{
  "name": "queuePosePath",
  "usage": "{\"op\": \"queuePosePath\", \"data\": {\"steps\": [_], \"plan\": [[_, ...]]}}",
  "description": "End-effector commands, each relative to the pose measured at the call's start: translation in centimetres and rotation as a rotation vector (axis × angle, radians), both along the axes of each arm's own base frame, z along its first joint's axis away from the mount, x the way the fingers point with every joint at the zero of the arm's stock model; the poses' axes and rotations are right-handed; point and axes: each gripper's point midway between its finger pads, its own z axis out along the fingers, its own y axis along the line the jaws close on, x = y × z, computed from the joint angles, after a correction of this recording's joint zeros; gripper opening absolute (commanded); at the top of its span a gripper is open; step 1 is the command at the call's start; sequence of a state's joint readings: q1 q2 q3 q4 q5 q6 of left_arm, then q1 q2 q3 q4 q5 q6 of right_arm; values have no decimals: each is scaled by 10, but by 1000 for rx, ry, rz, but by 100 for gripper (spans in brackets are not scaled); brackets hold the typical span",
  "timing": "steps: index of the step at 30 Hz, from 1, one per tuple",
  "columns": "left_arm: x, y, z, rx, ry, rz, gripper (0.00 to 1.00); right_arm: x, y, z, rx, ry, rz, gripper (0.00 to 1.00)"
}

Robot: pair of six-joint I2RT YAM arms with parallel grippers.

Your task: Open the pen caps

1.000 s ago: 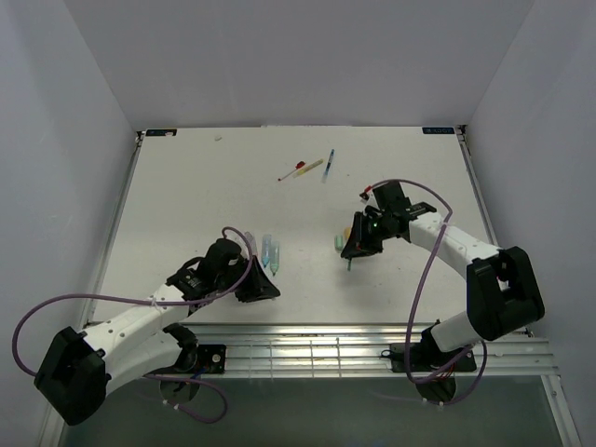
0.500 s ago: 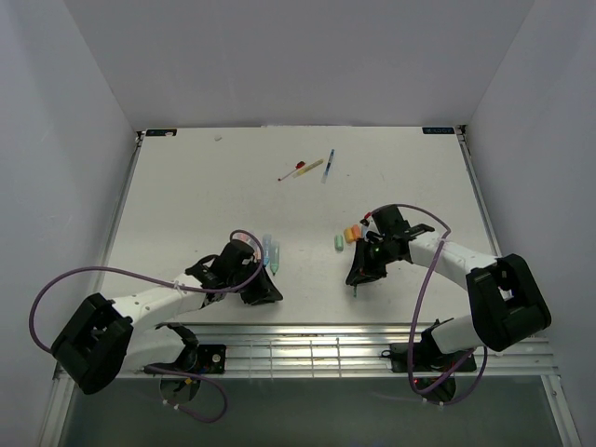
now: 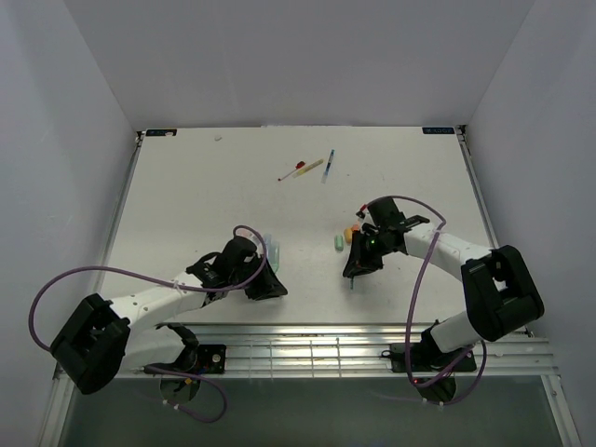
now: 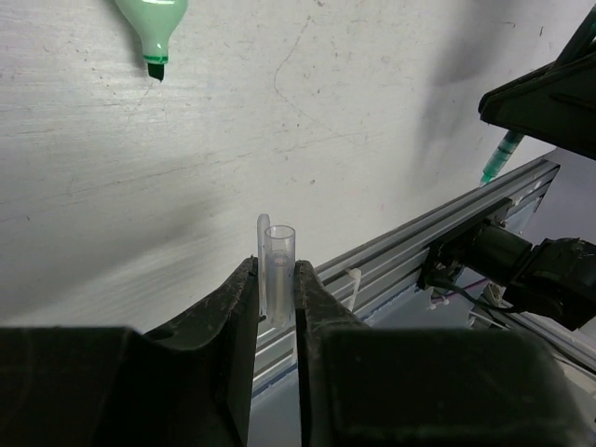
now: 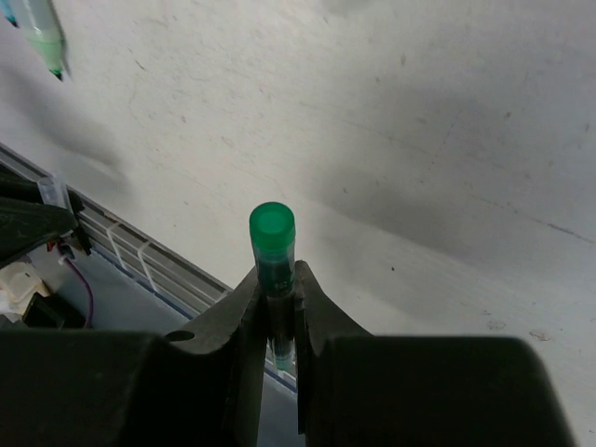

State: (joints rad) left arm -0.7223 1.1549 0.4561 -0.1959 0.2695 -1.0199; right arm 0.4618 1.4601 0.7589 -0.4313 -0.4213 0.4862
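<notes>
The tabletop between the highlighters and the thin pens is bare, so the robot's left gripper will move outward past the highlighters and go down to let go of the cap.
My left gripper [image 4: 277, 267] is shut on a clear pen cap [image 4: 278, 244] with a clip, which stands up out of the jaws. My right gripper [image 5: 275, 277] is shut on a thin green pen [image 5: 272, 237], its round green end toward the camera. In the top view the left gripper [image 3: 266, 285] and right gripper [image 3: 358, 264] are apart, and the green pen's tip [image 3: 351, 282] pokes out bare toward the near edge. A pale green cap [image 3: 339, 242] and an orange cap [image 3: 351, 232] lie loose beside the right gripper.
Uncapped translucent highlighters [image 3: 273, 250] lie just beyond the left gripper; one green tip [image 4: 154, 28] shows in the left wrist view. Thin pens [image 3: 307, 169] and a blue one [image 3: 329, 163] lie at the back. The metal rail [image 3: 317, 349] runs along the near edge.
My right gripper has moved nearer with the green pen, uncovering the orange cap. The left gripper has shifted slightly right, partly covering the highlighters. Both grips are unchanged.
</notes>
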Motion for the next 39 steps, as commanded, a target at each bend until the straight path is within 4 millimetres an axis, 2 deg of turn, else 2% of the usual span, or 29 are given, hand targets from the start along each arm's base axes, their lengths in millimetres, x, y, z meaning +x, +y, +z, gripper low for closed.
{"op": "queuePosePath", "data": {"steps": [1,2,3,4,5,6,7,8,9,10,11,12,13,14,15,16,17,18,19,20,21,22,23,24,26,30,34,37,39], "plan": [[25,-14,37,-45,-135,0,0,37,15,33,21,-128,24,8],[35,-20,53,-52,-167,-3,0,40,15,32,5,-117,34,8],[42,-23,48,-14,-177,-30,0,47,16,35,-1,-126,34,8],[48,-27,50,3,-188,-45,0,62,23,49,12,-166,35,8],[62,-36,65,4,-216,-54,0,67,25,48,-1,-156,35,8],[70,-40,53,43,-190,-67,0,75,27,50,-7,-169,31,8],[76,-45,57,33,-182,-75,0,91,33,64,3,-212,26,8],[96,-53,74,-1,-214,-63,0,100,35,59,-11,-211,28,8],[106,-56,78,-7,-219,-60,0,111,37,60,-23,-235,25,8],[119,-56,69,19,-216,-56,0,129,45,64,-22,-259,25,8],[137,-52,72,25,-234,-33,0,139,48,66,-24,-276,26,8],[155,-56,85,18,-274,-23,0,150,48,65,-45,-294,19,8],[169,-53,71,56,-273,-27,0,159,51,54,-67,-282,21,8],[185,-47,72,60,-290,-12,1,176,57,66,-61,-325,19,8],[200,-49,80,48,-319,-10,2,183,57,63,-78,-322,20,8],[209,-47,78,50,-322,-10,3,191,56,61,-97,-331,28,8],[222,-39,65,66,-312,-7,4,199,57,48,-120,-316,32,8],[230,-37,64,69,-322,-7,5,212,60,54,-123,-348,28,8],[240,-36,68,65,-346,-7,8,218,61,51,-130,-354,29,8],[250,-31,67,70,-358,-1,8,223,63,37,-141,-334,30,8],[255,-29,57,86,-359,-24,8,231,64,38,-135,-341,23,8],[262,-29,57,92,-377,-29,8,233,64,26,-146,-320,20,8],[267,-26,53,106,-379,-30,8,235,63,22,-149,-316,17,8],[270,-24,39,131,-371,-50,8,236,63,18,-153,-314,15,8],[278,-19,33,153,-370,-44,8,239,65,9,-154,-308,15,8],[280,-18,15,168,-344,-50,8,241,63,-5,-177,-301,9,8],[272,-17,6,170,-309,-44,8,240,63,-8,-187,-295,5,8],[265,-14,0,173,-291,-46,12,235,63,-15,-194,-276,1,9],[261,-13,-1,172,-285,-51,16,233,63,-18,-195,-267,1,14]]}}
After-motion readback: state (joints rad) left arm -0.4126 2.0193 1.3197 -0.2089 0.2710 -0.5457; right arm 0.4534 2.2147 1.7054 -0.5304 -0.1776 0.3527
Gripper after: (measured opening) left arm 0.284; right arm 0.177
